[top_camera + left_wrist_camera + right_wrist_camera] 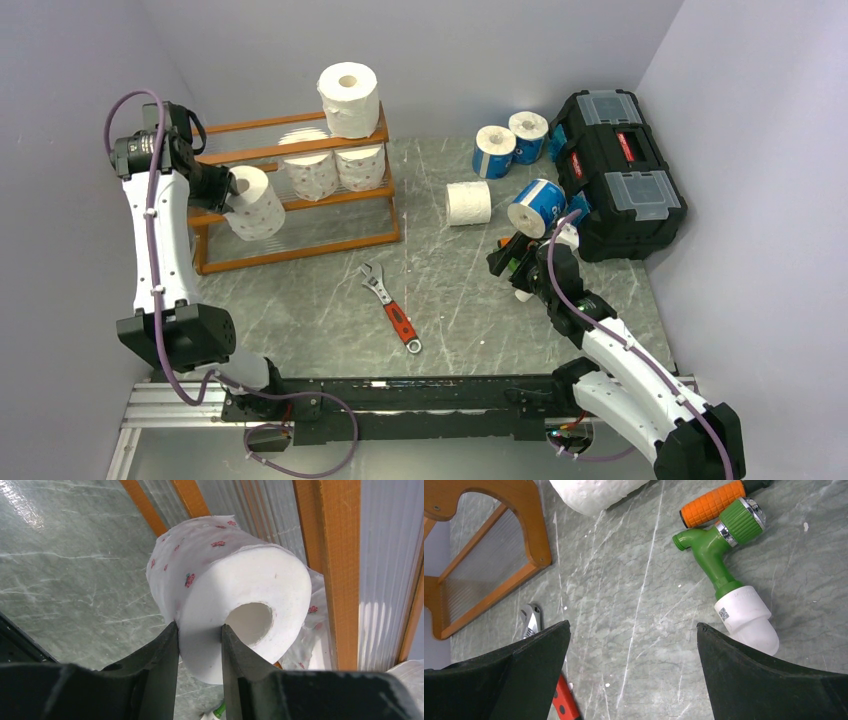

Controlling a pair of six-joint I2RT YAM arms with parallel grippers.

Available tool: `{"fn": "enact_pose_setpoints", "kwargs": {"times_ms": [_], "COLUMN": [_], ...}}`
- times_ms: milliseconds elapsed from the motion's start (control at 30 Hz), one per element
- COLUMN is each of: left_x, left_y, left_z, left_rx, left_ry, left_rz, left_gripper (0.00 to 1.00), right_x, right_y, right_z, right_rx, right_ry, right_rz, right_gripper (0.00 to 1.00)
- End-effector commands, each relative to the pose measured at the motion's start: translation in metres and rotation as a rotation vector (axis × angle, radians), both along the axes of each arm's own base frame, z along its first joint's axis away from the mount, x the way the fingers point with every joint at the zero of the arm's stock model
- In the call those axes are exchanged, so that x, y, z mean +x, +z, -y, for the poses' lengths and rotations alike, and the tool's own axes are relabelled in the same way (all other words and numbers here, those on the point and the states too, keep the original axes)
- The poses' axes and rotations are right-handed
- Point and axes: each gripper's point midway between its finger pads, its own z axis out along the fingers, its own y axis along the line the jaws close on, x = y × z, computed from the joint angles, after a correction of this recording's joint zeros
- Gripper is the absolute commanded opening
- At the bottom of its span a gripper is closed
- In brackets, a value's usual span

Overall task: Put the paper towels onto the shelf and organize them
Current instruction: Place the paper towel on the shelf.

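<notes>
I will push the roll outward beside the printed rolls and release it, since it overhangs. The middle level's loose end (275, 179) (254, 522) is outward of my left gripper.
My left gripper (228, 190) (199, 626) is shut on a white paper towel roll with small red print (255, 203) (225, 585). One finger is on the roll's outside and the other is in its hollow core. It holds the roll in front of the left half of the orange-brown wooden shelf (300, 235) (327, 555). One white roll (348, 98) stands on the shelf's top right corner, and two printed rolls (335, 168) sit on the middle tier. A white roll (468, 203) (594, 492) and three blue-wrapped rolls (510, 145) (537, 205) lie on the table. My right gripper (510, 260) (634, 625) is open over bare table.
A black toolbox with red latches (615, 170) stands at the right. A red-handled adjustable wrench (392, 308) (531, 622) lies mid-table. A green hose nozzle with a white end (724, 565) and an orange grip (711, 502) lie beside my right gripper. Walls close in both sides.
</notes>
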Motion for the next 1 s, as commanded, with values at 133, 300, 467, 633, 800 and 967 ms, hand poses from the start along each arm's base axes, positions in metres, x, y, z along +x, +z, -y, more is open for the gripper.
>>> {"fn": "enact_pose_setpoints", "kwargs": {"times_ms": [133, 300, 467, 633, 800, 967], "left_x": [0.021, 0.026, 0.030, 0.035, 0.038, 0.041], "left_y": [0.021, 0.029, 0.031, 0.024, 0.022, 0.021], "left_z": [-0.002, -0.005, -0.006, -0.004, -0.002, 0.002], "left_rx": [0.007, 0.029, 0.034, 0.022, 0.015, 0.011], "left_ry": [-0.014, -0.008, -0.013, -0.022, -0.024, -0.037], "left_rz": [0.105, 0.175, 0.182, 0.179, 0.200, 0.196], "left_gripper": [0.27, 0.31, 0.34, 0.35, 0.38, 0.43], "right_x": [0.006, 0.006, 0.007, 0.006, 0.006, 0.006], "right_y": [0.013, 0.012, 0.011, 0.010, 0.009, 0.008], "right_z": [-0.001, 0.000, 0.000, -0.001, 0.001, 0.001], "right_rx": [0.006, 0.003, 0.003, 0.003, -0.001, 0.000], "right_ry": [0.001, -0.002, -0.004, -0.002, -0.006, -0.006], "right_rz": [0.042, 0.038, 0.036, 0.034, 0.034, 0.032], "right_gripper": [0.99, 0.99, 0.99, 0.99, 0.99, 0.99]}}
